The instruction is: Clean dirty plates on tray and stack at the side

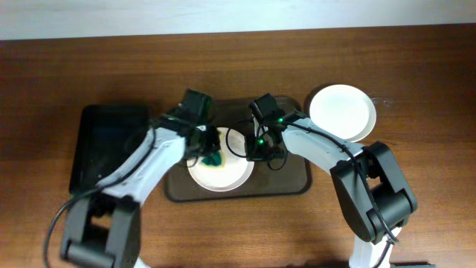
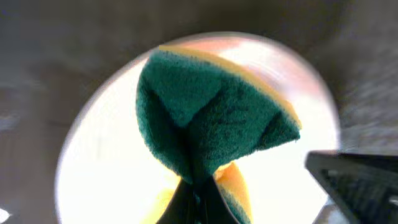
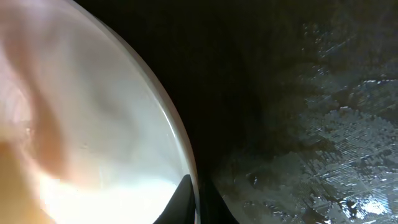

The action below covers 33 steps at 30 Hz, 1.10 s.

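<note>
The right gripper needs to lift next, cross over the clean white plate (image 1: 341, 112), which is already off the tray and to the gripper's right in the overhead view, then lower and release.
A white plate (image 1: 223, 173) lies on the brown tray (image 1: 294, 182) at mid table. My left gripper (image 1: 209, 155) is shut on a green and yellow sponge (image 2: 211, 118) and presses it on the plate (image 2: 112, 168). My right gripper (image 1: 256, 149) is shut on the plate's right rim (image 3: 180, 140), one finger inside and one outside. A clean white plate (image 1: 341, 112) rests on the table at the back right, off the tray. A third plate is not visible.
A smaller black tray (image 1: 104, 141) lies on the table to the left of the brown tray. Both arms cross over the brown tray's middle. The wooden table (image 1: 416, 89) extends to the right and front.
</note>
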{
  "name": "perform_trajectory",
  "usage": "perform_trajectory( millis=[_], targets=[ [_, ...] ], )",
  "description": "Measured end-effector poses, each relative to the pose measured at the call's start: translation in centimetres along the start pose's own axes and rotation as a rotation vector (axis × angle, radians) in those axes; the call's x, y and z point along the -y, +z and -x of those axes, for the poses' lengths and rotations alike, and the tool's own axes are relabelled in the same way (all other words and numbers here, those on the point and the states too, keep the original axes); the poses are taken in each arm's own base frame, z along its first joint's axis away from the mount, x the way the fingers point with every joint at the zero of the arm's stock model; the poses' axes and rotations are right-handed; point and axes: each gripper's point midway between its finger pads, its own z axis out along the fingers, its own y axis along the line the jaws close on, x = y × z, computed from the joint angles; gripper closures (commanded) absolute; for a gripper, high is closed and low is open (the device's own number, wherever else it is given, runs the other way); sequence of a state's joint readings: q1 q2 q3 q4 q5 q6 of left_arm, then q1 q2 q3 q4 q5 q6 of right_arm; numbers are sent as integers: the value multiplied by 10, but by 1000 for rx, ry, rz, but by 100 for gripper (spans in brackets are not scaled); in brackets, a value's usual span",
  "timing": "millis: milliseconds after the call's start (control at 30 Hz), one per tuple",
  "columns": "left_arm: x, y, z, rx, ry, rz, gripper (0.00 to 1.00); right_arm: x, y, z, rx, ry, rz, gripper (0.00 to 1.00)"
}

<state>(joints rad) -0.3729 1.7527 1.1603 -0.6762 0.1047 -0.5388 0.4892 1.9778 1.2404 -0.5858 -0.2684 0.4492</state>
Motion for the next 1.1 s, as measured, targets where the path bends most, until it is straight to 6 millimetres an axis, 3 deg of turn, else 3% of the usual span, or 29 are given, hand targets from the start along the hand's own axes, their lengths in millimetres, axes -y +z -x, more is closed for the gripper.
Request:
perform_trajectory(
  millis=[33, 133, 233, 267, 367, 433, 467, 533, 600, 667, 767, 800, 833, 900, 1033, 1067, 1100],
  targets=[
    [2, 22, -15, -60, 17, 14, 100, 0, 0, 0, 2, 0, -2, 96],
    [2, 35, -17, -71, 34, 40, 100, 1, 0, 1, 3, 0, -4, 96],
    [-24, 28, -18, -65, 36, 185, 100, 1, 0, 1, 3, -1, -4, 96],
    [-49, 21, -15, -57, 15, 282, 100, 1, 0, 1, 3, -6, -4, 96],
    [-92, -23, 15, 62, -102, 341, 100, -2, -1, -2, -7, -49, -8, 96],
    [-127, -75, 43, 209, -242, 316, 100, 13, -15, -3, -40, -61, -100, 96],
    [-142, -111, 55, 303, -323, 253, 100, 11, -23, 5, -18, -87, -114, 96],
    [-156, -122, 62, 329, -369, 197, 100, 8, -56, 19, 1, -119, -181, 96],
    [-177, -117, 68, 326, -418, 197, 100, -3, -101, 43, 96, -157, -261, 96],
    [-199, -92, 74, 285, -459, 212, 100, -13, -136, 48, 155, -216, -382, 96],
    [-228, -55, 68, 205, -519, 244, 99, -31, -167, 48, 237, -323, -548, 96],
    [-232, -50, 66, 190, -528, 250, 85, -33, -176, 48, 269, -357, -628, 96],
    [-240, -38, 61, 157, -543, 267, 52, -36, -183, 46, 300, -394, -702, 96],
    [-247, -37, 59, 152, -551, 283, 36, -40, -200, 47, 370, -457, -855, 96],
    [-250, -43, 55, 127, -560, 303, 29, -70, -234, 45, 526, -637, -1111, 96],
    [-249, -49, 56, 123, -561, 305, 18, -75, -242, 44, 559, -657, -1156, 96],
    [-244, -70, 65, 160, -556, 297, 1, -86, -256, 43, 605, -716, -1249, 96]
  ],
)
